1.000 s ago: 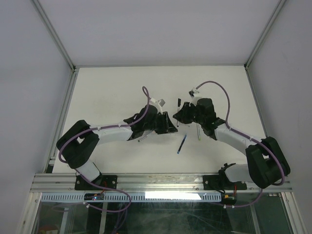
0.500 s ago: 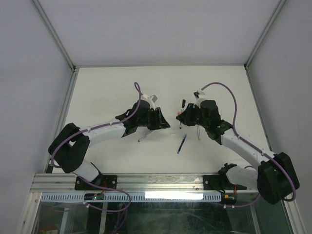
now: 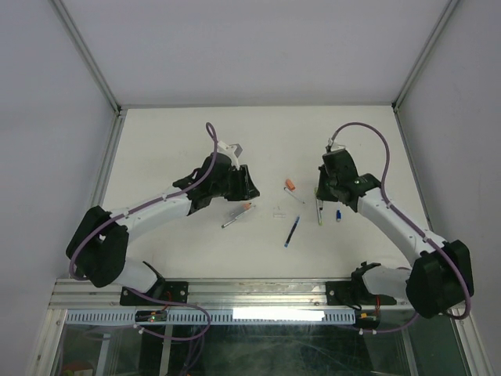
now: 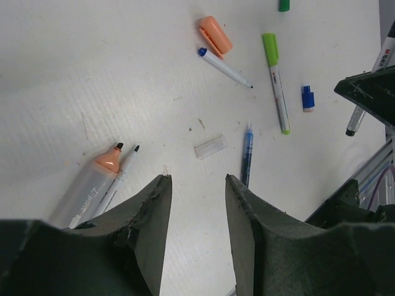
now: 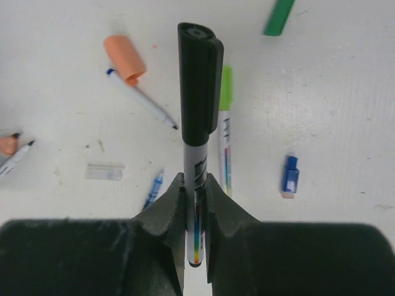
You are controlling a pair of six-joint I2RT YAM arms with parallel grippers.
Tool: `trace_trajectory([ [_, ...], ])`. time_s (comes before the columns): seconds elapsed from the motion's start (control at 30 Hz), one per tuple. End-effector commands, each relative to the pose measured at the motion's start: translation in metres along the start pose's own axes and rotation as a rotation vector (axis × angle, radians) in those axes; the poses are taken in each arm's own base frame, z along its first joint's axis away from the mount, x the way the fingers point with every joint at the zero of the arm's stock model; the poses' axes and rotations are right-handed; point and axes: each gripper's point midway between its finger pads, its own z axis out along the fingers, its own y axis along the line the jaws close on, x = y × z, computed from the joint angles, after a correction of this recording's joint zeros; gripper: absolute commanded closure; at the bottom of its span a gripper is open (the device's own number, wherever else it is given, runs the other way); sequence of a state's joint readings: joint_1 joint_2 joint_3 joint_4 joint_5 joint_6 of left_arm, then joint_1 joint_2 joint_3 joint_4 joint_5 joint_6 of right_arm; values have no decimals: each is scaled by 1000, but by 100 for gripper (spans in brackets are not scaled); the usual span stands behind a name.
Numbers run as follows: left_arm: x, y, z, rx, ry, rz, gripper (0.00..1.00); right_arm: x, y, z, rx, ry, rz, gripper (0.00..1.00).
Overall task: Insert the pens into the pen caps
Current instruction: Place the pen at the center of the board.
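I will next lower the pen with my right gripper into the clear gap below, between the light-green-capped pen (image 5: 224,135) and the blue cap, and release it.
My right gripper (image 5: 196,185) is shut on a grey-barrelled pen with a black cap (image 5: 199,92) on its far end, held above the table; in the top view it (image 3: 324,188) is right of centre. My left gripper (image 4: 197,179) is open and empty, left of centre (image 3: 247,186). On the table lie an orange cap (image 5: 124,58), a white pen with a blue end (image 5: 142,98), a light-green-capped pen (image 5: 224,135), a blue cap (image 5: 290,176), a dark green cap (image 5: 279,17), a blue pen (image 4: 247,154) and an orange-tipped marker (image 4: 92,182) beside a thin black-tipped pen (image 4: 120,179).
A small clear cap (image 4: 210,148) lies between the two grippers. The table (image 3: 172,149) is white, with metal frame rails on the left, right and near edges. The loose pens and caps cluster at the table's middle.
The two grippers, close together a second ago, have drawn apart. The left one moved back to the left, open; the right one moved right with the black-capped pen.
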State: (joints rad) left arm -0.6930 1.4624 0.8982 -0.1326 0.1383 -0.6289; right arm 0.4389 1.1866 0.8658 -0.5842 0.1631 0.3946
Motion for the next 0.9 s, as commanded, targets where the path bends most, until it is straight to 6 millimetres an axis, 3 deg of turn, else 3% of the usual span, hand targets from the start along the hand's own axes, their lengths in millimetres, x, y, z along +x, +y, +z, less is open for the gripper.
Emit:
trace_trajectory([
  [0.0, -32, -16, -20, 10, -102, 67, 59, -3, -25, 8, 86, 69, -82, 93],
  [0.3, -39, -13, -33, -24, -136, 75, 52, 9, -58, 42, 134, 193, -110, 89],
  [0.67, -43, -16, -31, -27, -135, 79, 53, 27, -52, 64, 49, 314, -103, 82],
  [0.87, -43, -17, -30, -20, -130, 75, 53, 34, -56, 69, 84, 360, -88, 81],
])
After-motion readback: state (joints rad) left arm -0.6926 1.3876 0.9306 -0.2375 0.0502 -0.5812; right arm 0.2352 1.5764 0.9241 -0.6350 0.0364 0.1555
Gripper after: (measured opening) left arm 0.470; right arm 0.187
